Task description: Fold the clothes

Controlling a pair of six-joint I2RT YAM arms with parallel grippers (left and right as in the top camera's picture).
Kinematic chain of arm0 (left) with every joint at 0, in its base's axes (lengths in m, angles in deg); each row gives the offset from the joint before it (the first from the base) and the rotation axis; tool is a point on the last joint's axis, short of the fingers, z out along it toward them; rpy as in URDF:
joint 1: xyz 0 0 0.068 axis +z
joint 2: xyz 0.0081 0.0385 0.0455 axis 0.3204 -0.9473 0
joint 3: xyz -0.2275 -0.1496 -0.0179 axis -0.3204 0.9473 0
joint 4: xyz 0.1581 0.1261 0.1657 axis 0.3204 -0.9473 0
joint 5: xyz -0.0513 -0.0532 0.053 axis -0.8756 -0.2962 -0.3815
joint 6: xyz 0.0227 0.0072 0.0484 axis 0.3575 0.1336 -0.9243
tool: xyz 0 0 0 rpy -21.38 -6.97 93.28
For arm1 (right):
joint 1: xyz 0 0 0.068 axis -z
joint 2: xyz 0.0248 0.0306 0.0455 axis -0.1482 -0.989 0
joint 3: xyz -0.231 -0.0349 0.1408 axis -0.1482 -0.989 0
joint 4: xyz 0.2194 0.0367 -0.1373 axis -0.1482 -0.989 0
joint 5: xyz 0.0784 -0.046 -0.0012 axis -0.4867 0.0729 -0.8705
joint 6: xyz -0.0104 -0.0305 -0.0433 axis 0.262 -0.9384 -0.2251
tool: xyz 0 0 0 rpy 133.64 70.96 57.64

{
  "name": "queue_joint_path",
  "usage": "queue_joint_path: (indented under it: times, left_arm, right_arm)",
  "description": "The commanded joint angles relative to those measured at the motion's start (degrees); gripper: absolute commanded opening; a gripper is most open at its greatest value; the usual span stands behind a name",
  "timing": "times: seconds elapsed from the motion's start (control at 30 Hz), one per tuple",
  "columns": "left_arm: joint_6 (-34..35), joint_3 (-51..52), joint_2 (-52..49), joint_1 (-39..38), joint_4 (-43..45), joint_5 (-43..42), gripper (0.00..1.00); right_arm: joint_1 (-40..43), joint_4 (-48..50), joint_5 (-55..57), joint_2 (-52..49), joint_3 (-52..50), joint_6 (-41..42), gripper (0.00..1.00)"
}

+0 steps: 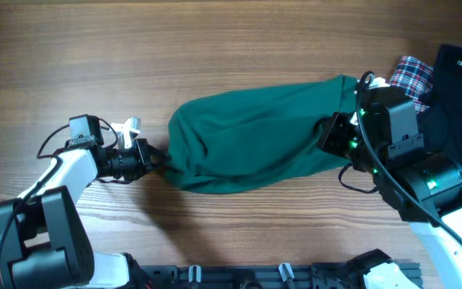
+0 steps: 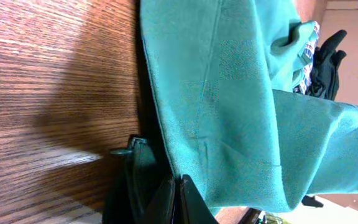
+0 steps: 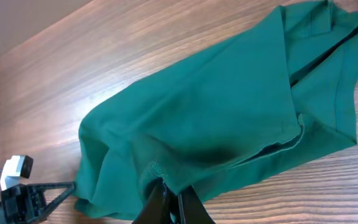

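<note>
The garment still lies mostly on the table (image 2: 95, 46) with my left gripper's low fingers holding its edge, so next I will raise that gripper high, with little reach outward, then release.
The clothes (image 1: 255, 136), one big plain dark green garment, lie bunched lengthwise across the middle of the wooden table. My left gripper (image 1: 160, 160) is shut on their left end, low on the table. In the left wrist view the two dark fingers meet at the fabric's lower edge (image 2: 179, 182), and the clothes (image 2: 229, 93) fill much of the frame above and to the right, with bare wood at the left. My right gripper (image 1: 328, 133) is shut on a fold near the garment's right end. From the right wrist, its jaws (image 3: 169, 186) pinch a pucker of the clothes (image 3: 216, 106), with the cloth stretching away toward the left gripper (image 3: 64, 185).
A red-white-blue plaid cloth (image 1: 414, 76) and a black garment (image 1: 459, 96) lie at the far right, just beyond the green garment's right end. Bare wood (image 1: 215, 48) lies behind the garment. A black rail (image 1: 279, 275) runs along the front edge.
</note>
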Motion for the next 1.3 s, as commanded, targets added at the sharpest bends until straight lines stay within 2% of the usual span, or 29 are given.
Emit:
queue_joint_path:
  times: [0.0,0.2,0.43,0.63,0.8,0.93,1.0,1.27]
  left_arm:
    - [-0.5,-0.2,2.8,-0.2,-0.5,-1.4,0.04]
    - [-0.5,-0.4,12.7,-0.2,-6.1,-1.4,0.04]
    - [0.0,-4.0,39.9,-0.2,-14.1,-0.9,0.04]
    - [3.0,-9.4,54.3,-0.2,-19.7,2.6,0.04]
    - [2.9,-18.8,55.9,-0.2,-27.2,2.6,0.04]
    - [2.4,-29.6,55.9,-0.2,-34.7,7.3,0.04]
    - [-0.3,-36.4,55.9,-0.2,-39.4,10.1,0.04]
    - [-0.5,-54.3,55.9,-0.2,-45.9,13.8,0.04]
  right_arm:
    - [0.1,0.2,1.0,-0.2,0.9,-0.5,0.04]
    - [0.1,0.3,1.0,0.0,0.9,-0.5,0.04]
    - [0.1,3.3,1.2,4.6,1.0,-0.7,0.04]
    - [0.1,3.4,1.5,10.6,1.0,-0.8,0.04]
    - [0.1,2.3,1.5,15.3,2.7,-1.2,0.05]
    - [0.1,-2.0,2.0,16.2,9.9,-2.7,0.04]
    - [0.1,-4.7,4.2,16.2,13.4,-2.7,0.04]
    - [0.1,-8.2,7.8,16.2,24.4,-4.7,0.04]
